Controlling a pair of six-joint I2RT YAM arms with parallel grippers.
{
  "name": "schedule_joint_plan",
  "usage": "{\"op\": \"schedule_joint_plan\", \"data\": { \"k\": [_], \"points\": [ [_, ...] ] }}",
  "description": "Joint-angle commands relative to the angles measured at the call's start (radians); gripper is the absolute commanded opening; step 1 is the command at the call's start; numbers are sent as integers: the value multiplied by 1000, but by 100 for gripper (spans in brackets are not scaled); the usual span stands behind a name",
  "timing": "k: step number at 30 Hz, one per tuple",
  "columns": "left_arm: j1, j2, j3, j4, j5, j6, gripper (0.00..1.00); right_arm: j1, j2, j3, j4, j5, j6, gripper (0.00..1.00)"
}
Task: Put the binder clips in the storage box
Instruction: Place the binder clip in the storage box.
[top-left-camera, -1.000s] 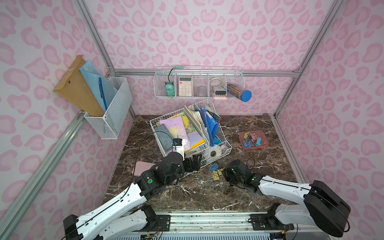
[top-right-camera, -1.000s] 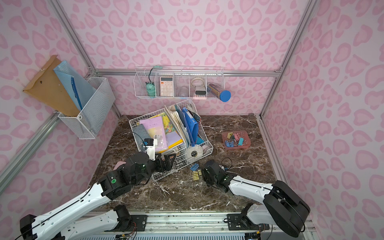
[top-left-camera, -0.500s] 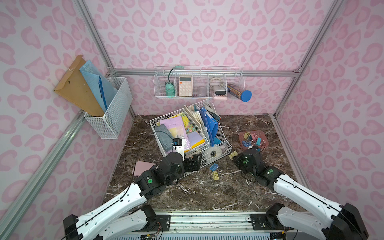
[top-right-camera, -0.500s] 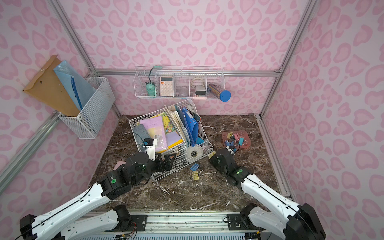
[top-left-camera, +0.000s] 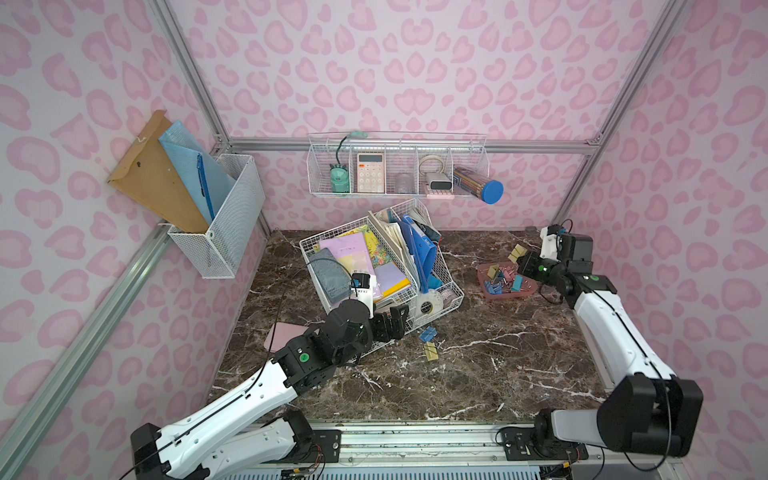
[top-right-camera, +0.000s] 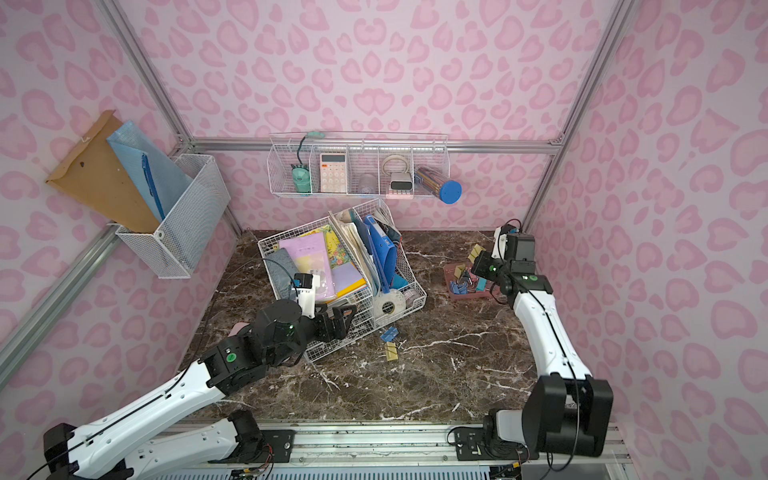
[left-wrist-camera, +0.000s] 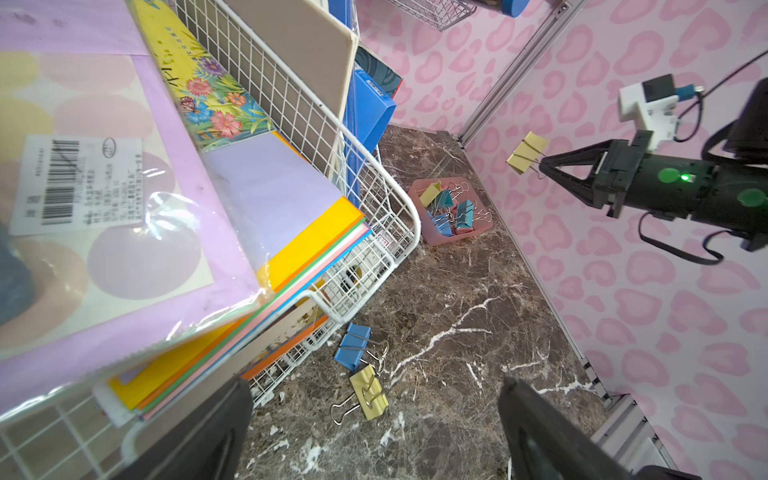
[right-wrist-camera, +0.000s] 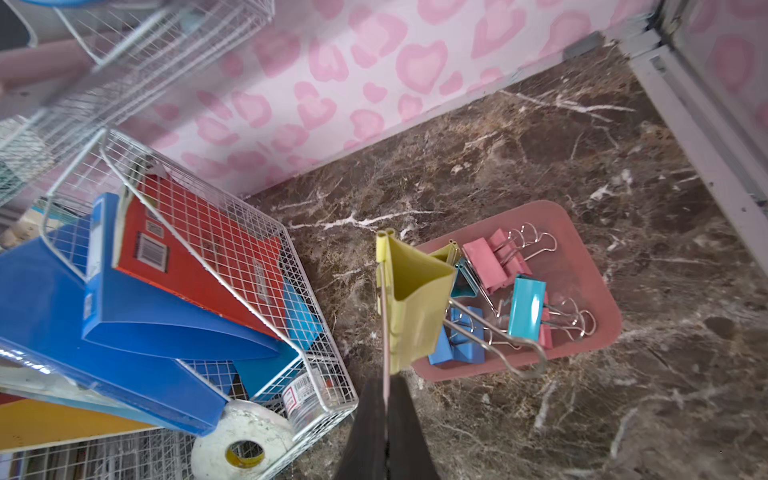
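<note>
The high-hanging clip will go down into the storage box's end by the organiser below, as my right gripper tilts its fingers down and lowers it there to let it go.
The storage box (top-left-camera: 524, 292) (right-wrist-camera: 590, 266), a shallow dusty-pink tray, sits at the back right of the marble table and holds several binder clips (right-wrist-camera: 525, 305) in pink, blue, teal and yellow. My right gripper (top-left-camera: 522, 260) (right-wrist-camera: 386, 384) is shut on the wire handle of a yellow binder clip (top-left-camera: 518, 252) (left-wrist-camera: 527, 153) (right-wrist-camera: 415, 307), which hangs above the box's near-left edge. On the table by the organiser's front corner lie a blue clip (top-left-camera: 427, 333) (left-wrist-camera: 353, 347) and a yellow clip (top-left-camera: 431, 351) (left-wrist-camera: 369, 395). Just left of them my left gripper (top-left-camera: 392, 323) (left-wrist-camera: 376, 384) hovers open and empty.
A white wire desk organiser (top-left-camera: 451, 305) full of folders and paper fills the middle, with a tape roll (top-left-camera: 428, 305) in its front corner. A flat pale-pink case (top-left-camera: 284, 334) lies under my left arm. Wire baskets hang on the back and left walls.
My right arm has swung from the loose clips near the table's middle to the back right, lifting a yellow clip over the box. The left arm has moved only slightly, to the right.
</note>
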Motion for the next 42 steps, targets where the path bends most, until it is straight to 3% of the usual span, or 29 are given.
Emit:
{"op": "schedule_joint_plan", "data": {
  "k": [1, 8, 25, 37, 40, 42],
  "points": [
    [0, -5, 5, 13, 8, 2, 97, -5, 133, 105, -142, -80, -143, 0],
    [0, -13, -3, 8, 1, -4, 97, 32, 391, 320, -295, 44, -243, 0],
    [0, -9, 8, 4, 3, 4, 97, 94, 587, 397, -323, 139, -248, 0],
    [0, -12, 10, 5, 18, 2, 98, 117, 486, 390, -309, 248, -187, 29],
    [0, 4, 25, 0, 70, 48, 97, 116, 446, 376, -294, 253, -178, 39],
    [-5, 44, 46, -8, 129, 94, 93, 114, 417, 374, -290, 265, -166, 40]
  ]
}}
